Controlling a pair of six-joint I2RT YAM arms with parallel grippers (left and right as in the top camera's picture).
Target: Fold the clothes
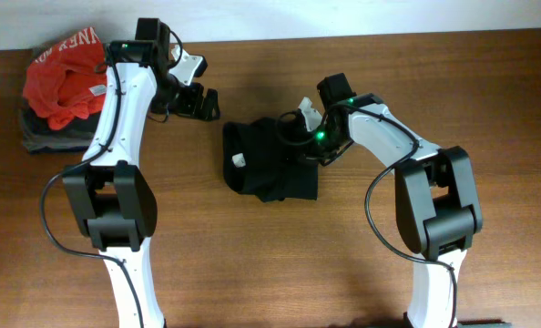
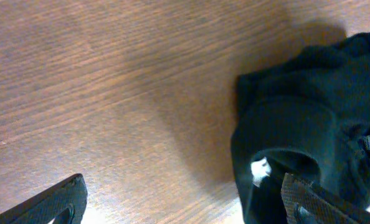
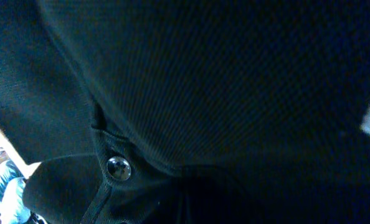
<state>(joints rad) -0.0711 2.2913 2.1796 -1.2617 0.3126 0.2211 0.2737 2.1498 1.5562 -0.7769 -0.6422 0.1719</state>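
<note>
The raised fold by the white label is below the left gripper, to its right in the overhead view, so the left gripper should next move across and down to pinch it.
The clothes (image 1: 270, 164), a black polo shirt with buttons, lie bunched in the middle of the table, and a small white label (image 1: 238, 161) shows near the left edge. My right gripper (image 1: 303, 129) is down in the shirt's upper right part and shut on the fabric. Black cloth (image 3: 222, 81) fills the right wrist view and hides the fingertips. My left gripper (image 1: 198, 100) hovers up and to the left of the shirt, open and empty. In the left wrist view its fingers (image 2: 60, 202) are spread wide over bare wood, with the clothes (image 2: 309, 118) and the label (image 2: 260, 168) at the right.
A red garment with white lettering (image 1: 66, 77) lies on grey and dark folded garments (image 1: 43, 137) at the far left. The wooden table (image 1: 252, 264) runs to the pale back edge at the top. Both arm bases stand near the front edge.
</note>
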